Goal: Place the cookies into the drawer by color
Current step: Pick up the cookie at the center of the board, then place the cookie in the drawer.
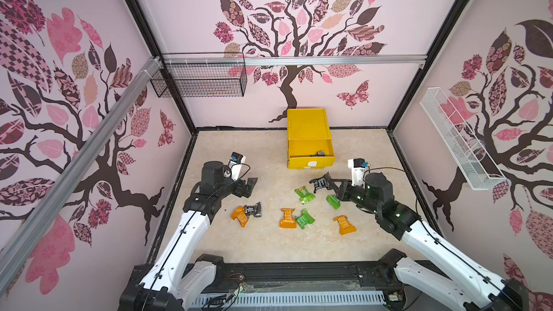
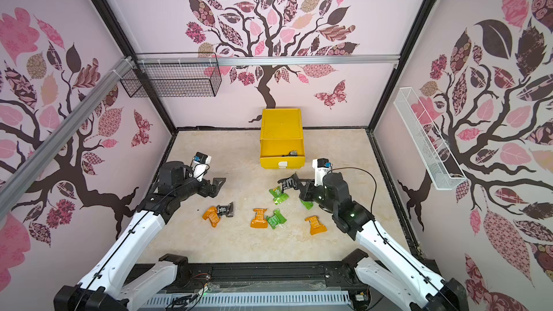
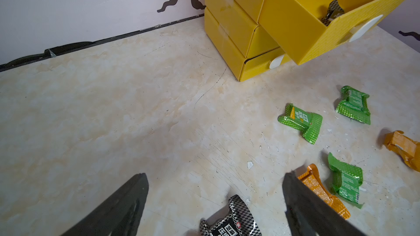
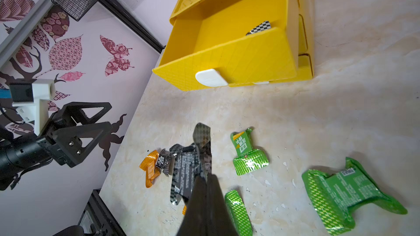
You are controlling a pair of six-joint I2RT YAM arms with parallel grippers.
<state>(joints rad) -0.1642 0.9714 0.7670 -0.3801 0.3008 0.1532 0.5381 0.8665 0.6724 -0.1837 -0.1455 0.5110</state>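
Note:
My right gripper should move up and outward until it is over the free bottom of the open top tray, next to the black cookie in it, and let go.
The yellow drawer [image 1: 308,127] stands at the back wall with its top tray [image 4: 227,60] pulled out; one black cookie [image 1: 319,154] lies inside. In front of it, my right gripper [image 1: 329,183] is shut on a black cookie [image 4: 186,171], held above the table. Two green cookies [image 1: 304,195] [image 1: 333,201] lie under it. My left gripper [image 3: 214,178] hangs open at the left with nothing between its fingers, over a black cookie [image 3: 229,221] that leans on an orange one [image 1: 240,216]. Orange [image 1: 288,218], green [image 1: 304,218] and orange [image 1: 344,224] cookies lie nearer the front.
A black wire basket [image 1: 203,79] hangs on the back wall at the left. A white wire basket [image 1: 457,142] hangs on the right wall. Walls close the table on three sides, and a black rail [image 1: 299,270] runs along the front.

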